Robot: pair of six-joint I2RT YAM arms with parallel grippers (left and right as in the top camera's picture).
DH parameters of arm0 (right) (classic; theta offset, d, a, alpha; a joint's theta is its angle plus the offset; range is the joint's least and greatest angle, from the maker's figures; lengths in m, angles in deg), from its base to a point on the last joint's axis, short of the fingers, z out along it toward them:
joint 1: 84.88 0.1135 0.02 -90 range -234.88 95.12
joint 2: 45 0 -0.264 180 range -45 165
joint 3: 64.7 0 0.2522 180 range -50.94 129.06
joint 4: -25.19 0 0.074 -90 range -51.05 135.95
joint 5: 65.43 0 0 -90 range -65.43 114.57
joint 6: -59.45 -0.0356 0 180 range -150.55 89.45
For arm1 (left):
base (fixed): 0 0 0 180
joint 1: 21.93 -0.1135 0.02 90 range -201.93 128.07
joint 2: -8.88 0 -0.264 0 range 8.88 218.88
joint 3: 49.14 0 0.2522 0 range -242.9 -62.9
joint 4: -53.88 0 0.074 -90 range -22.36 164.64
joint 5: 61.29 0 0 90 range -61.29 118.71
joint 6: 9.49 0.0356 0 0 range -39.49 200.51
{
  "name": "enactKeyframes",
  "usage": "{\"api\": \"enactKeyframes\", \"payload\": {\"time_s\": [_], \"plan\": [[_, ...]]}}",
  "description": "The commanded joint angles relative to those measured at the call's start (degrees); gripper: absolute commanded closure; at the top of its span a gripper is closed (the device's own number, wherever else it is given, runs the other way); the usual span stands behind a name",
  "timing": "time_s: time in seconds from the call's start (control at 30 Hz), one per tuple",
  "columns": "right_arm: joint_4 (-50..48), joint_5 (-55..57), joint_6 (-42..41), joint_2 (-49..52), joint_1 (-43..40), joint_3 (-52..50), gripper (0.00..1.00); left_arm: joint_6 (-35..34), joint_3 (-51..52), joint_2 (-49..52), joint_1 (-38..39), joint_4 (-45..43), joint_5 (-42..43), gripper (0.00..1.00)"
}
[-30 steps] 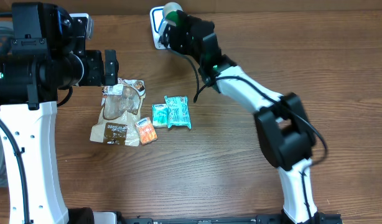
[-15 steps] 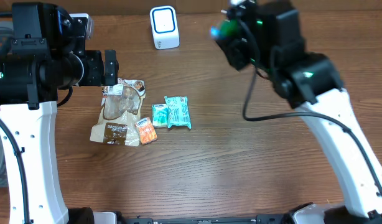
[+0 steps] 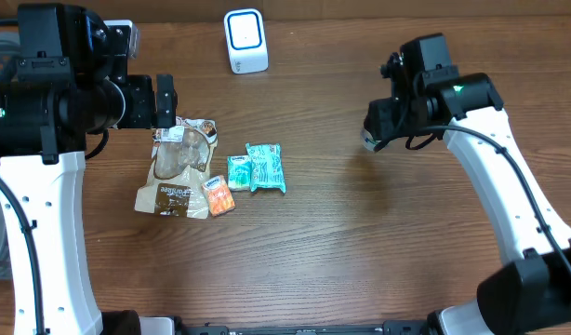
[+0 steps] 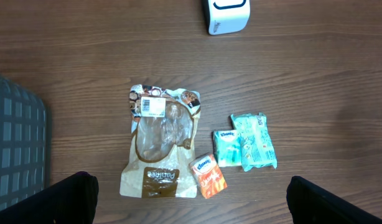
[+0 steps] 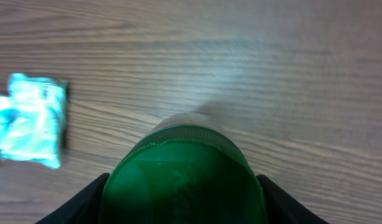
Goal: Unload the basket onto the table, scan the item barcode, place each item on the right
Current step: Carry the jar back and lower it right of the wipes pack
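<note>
My right gripper lowers the green-lidded container to the bare wood beneath it next and opens to release it there, since that spot is clear of packs.
My right gripper (image 3: 375, 130) (image 5: 185, 202) is shut on a green-lidded container (image 5: 185, 177), its fingers (image 5: 85, 208) pressed to both sides of the lid. It hangs over the bare wood at the right middle of the table. In the overhead view the arm hides most of the container (image 3: 368, 139). The white barcode scanner (image 3: 245, 39) (image 4: 228, 15) stands at the table's back edge, well to the left of it. At the left, my left gripper (image 3: 165, 100) (image 4: 191, 199) is open and holds nothing, above a brown snack bag (image 3: 179, 172) (image 4: 160, 149).
Beside the bag lie a teal wipes pack (image 3: 265, 167) (image 4: 256, 140) (image 5: 29, 118), a small teal tissue pack (image 3: 238, 172) (image 4: 227, 148) and an orange tissue pack (image 3: 219, 195) (image 4: 208, 177). A grey basket (image 4: 17, 143) sits at the far left.
My right arm has swung away from the scanner at the back, carrying the green-lidded container to the right middle of the table. The left arm has not moved.
</note>
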Motion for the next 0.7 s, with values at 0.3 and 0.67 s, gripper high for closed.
{"api": "enactKeyframes", "payload": {"time_s": [0.3,0.67], "plan": [[-3.8,-3.1,-1.2,9.3,-4.5,-4.7,0.57,-0.1,-0.7,-0.2,-0.3,0.0,-0.2,0.0],[-4.5,-3.1,-1.2,15.5,-4.5,-4.7,0.55,-0.2,-0.7,-0.2,-0.3,0.0,-0.2,0.01]]}}
